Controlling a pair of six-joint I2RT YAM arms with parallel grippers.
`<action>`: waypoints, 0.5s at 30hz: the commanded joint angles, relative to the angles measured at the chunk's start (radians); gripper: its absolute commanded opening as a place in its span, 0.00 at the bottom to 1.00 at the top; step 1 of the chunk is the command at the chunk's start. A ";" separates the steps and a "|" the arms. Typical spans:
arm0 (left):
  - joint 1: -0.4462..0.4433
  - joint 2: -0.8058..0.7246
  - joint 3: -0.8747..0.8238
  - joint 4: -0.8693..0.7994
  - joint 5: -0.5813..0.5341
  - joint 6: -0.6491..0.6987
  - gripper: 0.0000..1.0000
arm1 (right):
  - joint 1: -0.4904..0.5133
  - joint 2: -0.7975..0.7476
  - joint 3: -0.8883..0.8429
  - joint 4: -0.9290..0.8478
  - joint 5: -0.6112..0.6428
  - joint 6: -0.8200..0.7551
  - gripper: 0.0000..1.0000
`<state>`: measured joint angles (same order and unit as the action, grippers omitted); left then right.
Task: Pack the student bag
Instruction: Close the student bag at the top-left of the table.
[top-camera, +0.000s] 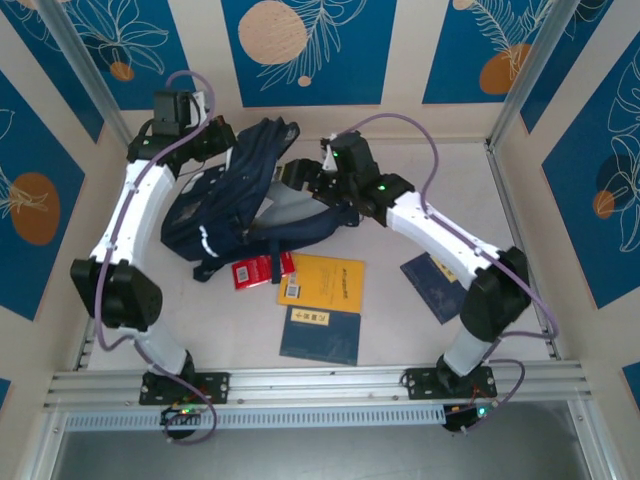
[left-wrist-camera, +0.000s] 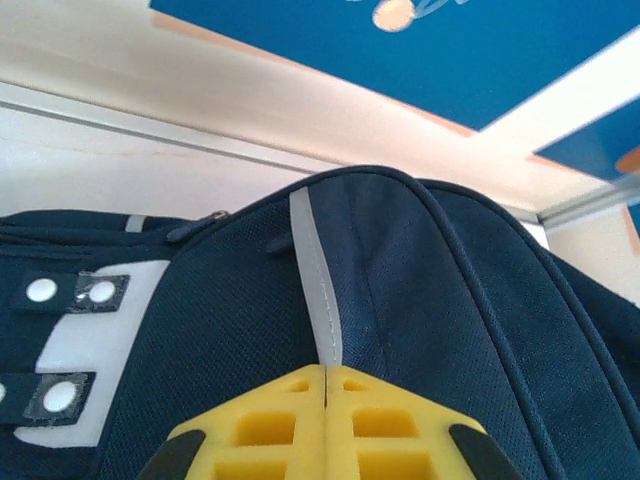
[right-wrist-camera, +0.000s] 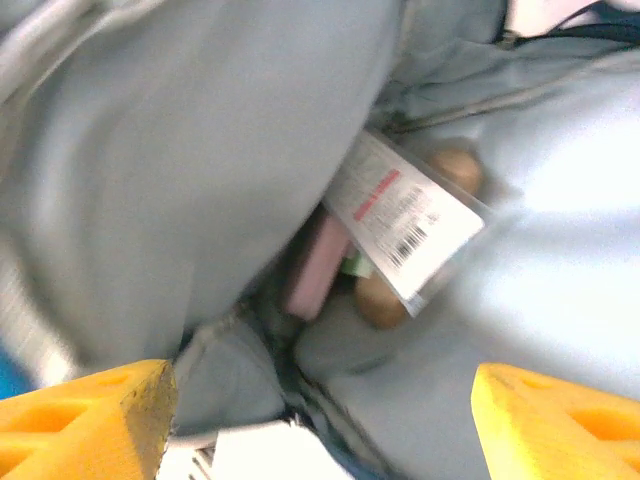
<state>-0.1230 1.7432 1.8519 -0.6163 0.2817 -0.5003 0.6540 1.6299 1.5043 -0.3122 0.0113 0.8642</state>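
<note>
I should next move my left gripper's pinched white stripe slightly toward the bag's opening (top-camera: 290, 205) and release it, since the opening still gapes over the bag's grey lining.
The student bag (top-camera: 225, 215), dark navy with thin white stripes, lies at the back left of the table with its opening toward the right arm. My left gripper (top-camera: 213, 140) is at the bag's far top edge. In the left wrist view its yellow fingers (left-wrist-camera: 290, 410) are pressed together, shut on the navy fabric (left-wrist-camera: 430, 300) where a white stripe (left-wrist-camera: 315, 290) runs into them. My right gripper (top-camera: 308, 182) is at the bag's mouth, open, its fingers (right-wrist-camera: 90, 415) spread over the grey lining (right-wrist-camera: 170, 170). Inside lie a white barcoded packet (right-wrist-camera: 410, 215), a pink item (right-wrist-camera: 315, 265) and brown round pieces (right-wrist-camera: 378, 300).
On the table in front of the bag lie a red packet (top-camera: 262, 270), a yellow book (top-camera: 325, 280) and a flat navy booklet (top-camera: 320, 335). Another navy booklet (top-camera: 432, 285) lies partly under the right arm. Walls close in the table on three sides.
</note>
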 joint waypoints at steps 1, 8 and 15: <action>0.029 0.054 0.097 0.047 -0.013 -0.035 0.00 | 0.006 -0.071 -0.097 -0.102 0.092 -0.113 0.76; 0.028 0.150 0.063 0.028 0.062 -0.056 0.02 | 0.001 -0.153 -0.296 -0.022 0.005 -0.156 0.64; 0.009 -0.001 -0.181 0.078 0.038 -0.116 0.47 | 0.021 -0.072 -0.349 -0.005 -0.098 -0.134 0.47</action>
<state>-0.1112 1.8591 1.7462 -0.5610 0.3290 -0.5888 0.6613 1.5162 1.1503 -0.3405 -0.0143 0.7387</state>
